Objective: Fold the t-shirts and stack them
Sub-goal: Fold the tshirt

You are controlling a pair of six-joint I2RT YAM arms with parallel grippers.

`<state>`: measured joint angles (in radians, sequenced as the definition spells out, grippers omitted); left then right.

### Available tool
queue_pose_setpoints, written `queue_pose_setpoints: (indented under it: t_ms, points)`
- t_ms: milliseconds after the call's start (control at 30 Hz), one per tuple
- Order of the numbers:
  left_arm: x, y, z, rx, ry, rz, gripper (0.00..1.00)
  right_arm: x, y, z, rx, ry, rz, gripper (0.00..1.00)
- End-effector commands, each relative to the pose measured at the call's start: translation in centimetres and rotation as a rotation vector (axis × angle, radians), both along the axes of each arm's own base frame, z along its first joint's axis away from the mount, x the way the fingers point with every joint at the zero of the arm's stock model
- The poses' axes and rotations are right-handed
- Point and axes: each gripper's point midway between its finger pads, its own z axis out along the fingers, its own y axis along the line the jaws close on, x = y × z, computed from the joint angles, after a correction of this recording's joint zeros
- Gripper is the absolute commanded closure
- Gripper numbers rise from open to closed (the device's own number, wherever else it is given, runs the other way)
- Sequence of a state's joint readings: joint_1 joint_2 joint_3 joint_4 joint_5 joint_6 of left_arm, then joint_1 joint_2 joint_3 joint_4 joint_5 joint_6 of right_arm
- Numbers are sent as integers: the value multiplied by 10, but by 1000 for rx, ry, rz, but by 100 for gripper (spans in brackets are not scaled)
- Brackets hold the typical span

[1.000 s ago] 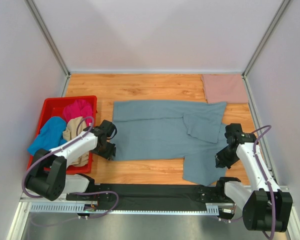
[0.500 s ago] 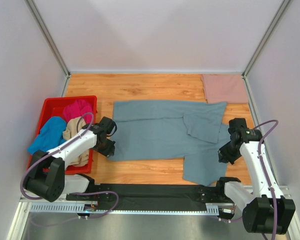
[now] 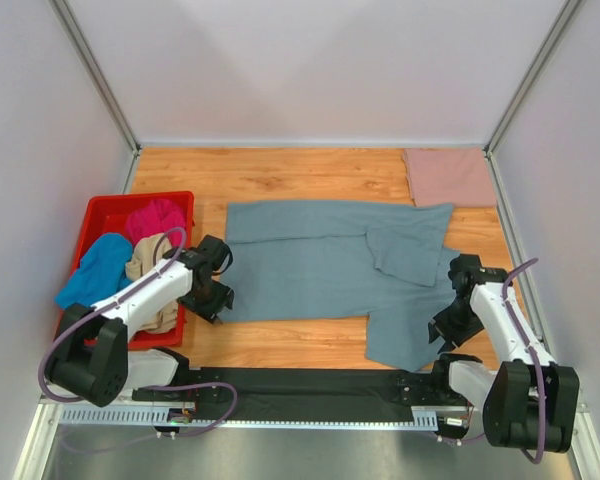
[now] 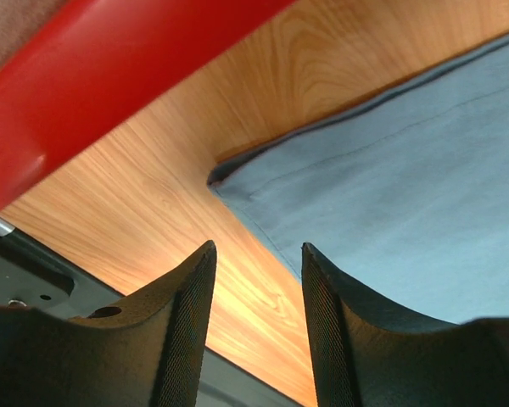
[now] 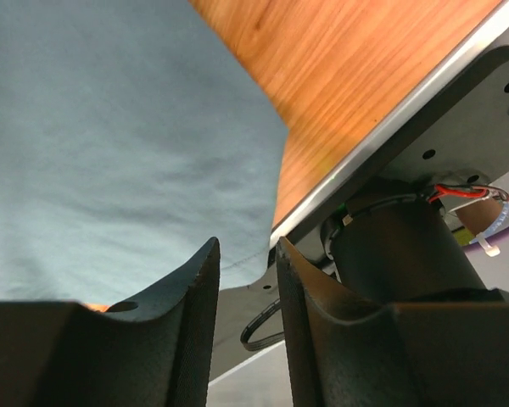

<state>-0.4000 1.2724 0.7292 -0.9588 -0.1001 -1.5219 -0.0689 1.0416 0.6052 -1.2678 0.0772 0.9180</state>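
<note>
The grey-blue shirt's near corner (image 3: 224,317) (image 4: 232,186) is by the red bin, just beyond the open fingertips of my left gripper, so next this gripper needs to move down onto it and close.
A large slate grey-blue t-shirt (image 3: 320,270) lies spread flat mid-table, one sleeve folded over at the right. My left gripper (image 3: 218,303) stands open just off the shirt's near left corner. In the left wrist view that gripper (image 4: 259,248) has bare wood between its fingers, with the grey-blue shirt's corner (image 4: 229,174) just beyond. My right gripper (image 3: 442,332) hangs by the shirt's near right flap. Seen from its wrist, the right gripper (image 5: 246,242) is open a little and holds nothing, the grey-blue cloth (image 5: 110,127) ahead. A dusty-pink t-shirt (image 3: 448,177) lies folded at the back right.
A red bin (image 3: 105,212) at the left holds bright blue (image 3: 95,265), magenta (image 3: 155,218) and beige (image 3: 150,262) shirts. Its red wall (image 4: 110,76) is close to my left gripper. The black base rail (image 3: 300,385) and the right arm's base (image 5: 407,254) run along the near edge.
Both grippers were shut half a second ago and now have their jaws apart. The right arm has swung back toward the near edge, beside the shirt's flap. The shirt looks unmoved.
</note>
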Motion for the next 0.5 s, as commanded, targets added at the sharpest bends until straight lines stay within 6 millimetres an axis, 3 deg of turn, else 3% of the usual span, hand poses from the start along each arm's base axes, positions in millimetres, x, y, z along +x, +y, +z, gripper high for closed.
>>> queue_pose_setpoints:
  t_ms: [0,300,433,467]
  points:
    - [-5,-3,-7,-19,13,25,48,21,-6,-2,-14,-69,-10,65]
    - [-5,0,-27,24,52,42,50,22,-6,1,-18,-77,-20,64]
    - [8,1,-24,47,18,24,55,23,-3,-4,-4,-67,-65,59]
    - [9,1,-24,51,23,15,61,22,-1,-6,8,-59,-97,57]
